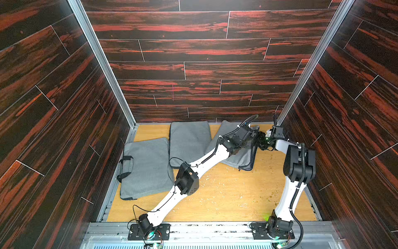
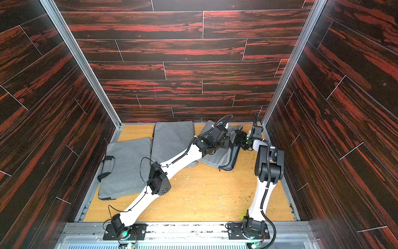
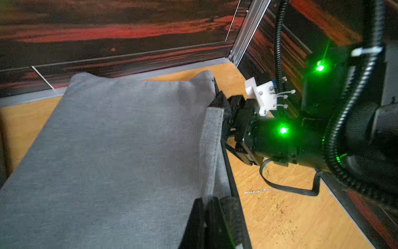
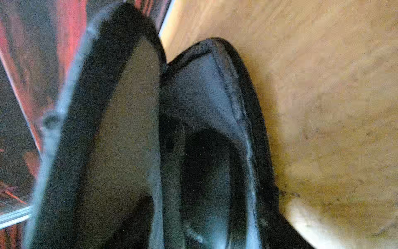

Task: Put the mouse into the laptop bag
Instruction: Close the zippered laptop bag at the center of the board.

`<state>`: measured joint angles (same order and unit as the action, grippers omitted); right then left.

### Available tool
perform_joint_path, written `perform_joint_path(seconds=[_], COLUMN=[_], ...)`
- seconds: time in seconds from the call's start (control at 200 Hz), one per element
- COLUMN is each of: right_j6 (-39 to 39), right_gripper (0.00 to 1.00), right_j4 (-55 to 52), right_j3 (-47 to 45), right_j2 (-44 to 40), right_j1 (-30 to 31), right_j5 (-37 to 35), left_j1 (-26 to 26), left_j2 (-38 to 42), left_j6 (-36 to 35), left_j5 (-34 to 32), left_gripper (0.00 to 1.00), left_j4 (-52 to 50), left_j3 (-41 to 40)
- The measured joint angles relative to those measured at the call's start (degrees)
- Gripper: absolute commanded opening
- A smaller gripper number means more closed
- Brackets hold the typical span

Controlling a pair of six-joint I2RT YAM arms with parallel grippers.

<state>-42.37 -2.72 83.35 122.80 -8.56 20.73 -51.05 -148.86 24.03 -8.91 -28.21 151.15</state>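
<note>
I will next keep my left gripper where it is at the bag's opening and open it to let go of the bag's handle, since that handle is between its fingers.
The grey laptop bag lies at the back right of the wooden floor, near the corner. My left gripper is shut on its handle, holding the mouth apart. My right gripper reaches into that mouth from the corner side. In the right wrist view the bag's lining surrounds the right gripper, whose fingers stand apart. A dark rounded shape, apparently the mouse, lies inside the bag between them, blurred. The mouse is hidden in both top views.
Two more grey bags lie on the floor: one with black handles at the left and one in the middle at the back. The dark wall panels and an aluminium post stand close behind my right arm. Crumbs dot the floor.
</note>
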Motion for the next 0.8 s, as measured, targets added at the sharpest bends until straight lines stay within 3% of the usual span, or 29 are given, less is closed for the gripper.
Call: perform_joint_path(seconds=[0.085, 0.175, 0.261, 0.391, 0.531, 0.646, 0.721, 0.766, 0.797], right_j6=[0.5, 0.9, 0.8, 1.0, -0.7, -2.3, -2.6, -2.8, -3.0], right_gripper=[0.87, 0.70, 0.64, 0.64, 0.64, 0.74, 0.77, 0.79, 0.79], right_j4=[0.2, 0.6, 1.0, 3.9, 4.3, 5.9, 6.6, 6.8, 7.2], right_j3=[0.0, -0.4, -1.2, -6.4, -16.4, -25.7, -31.4, -34.2, -36.2], right_j2=[0.0, 0.0, 0.0, -1.9, -9.4, -16.2, -21.6, -24.8, -27.1], right_j1=[0.0, 0.0, 0.0, 0.0, -1.3, -3.8, -4.7, -4.7, -4.6], right_j5=[0.1, 0.0, -0.2, -2.4, -5.4, -7.6, -9.0, -9.5, -9.7], left_j1=[0.0, 0.1, 0.1, 0.1, 0.2, 0.6, 0.9, 1.1, 1.2], left_j2=[0.0, 0.0, 0.0, 0.0, 0.0, -0.3, -0.9, -1.4, -1.8], left_j6=[0.0, 0.0, 0.1, 0.5, 2.3, 4.9, 6.7, 7.9, 8.5], left_j5=[0.0, 0.2, 0.2, -0.1, 0.0, 1.5, 3.0, 3.7, 3.9], left_gripper=[0.00, 0.00, 0.00, 0.00, 0.00, 0.00, 0.21, 0.52, 0.66], left_j4=[0.3, 0.7, 0.8, 0.9, 1.0, 1.4, 2.4, 2.6, 2.8], left_j3=[0.0, 0.0, -0.2, -1.2, -1.9, -2.1, -2.1, -2.1, -2.2])
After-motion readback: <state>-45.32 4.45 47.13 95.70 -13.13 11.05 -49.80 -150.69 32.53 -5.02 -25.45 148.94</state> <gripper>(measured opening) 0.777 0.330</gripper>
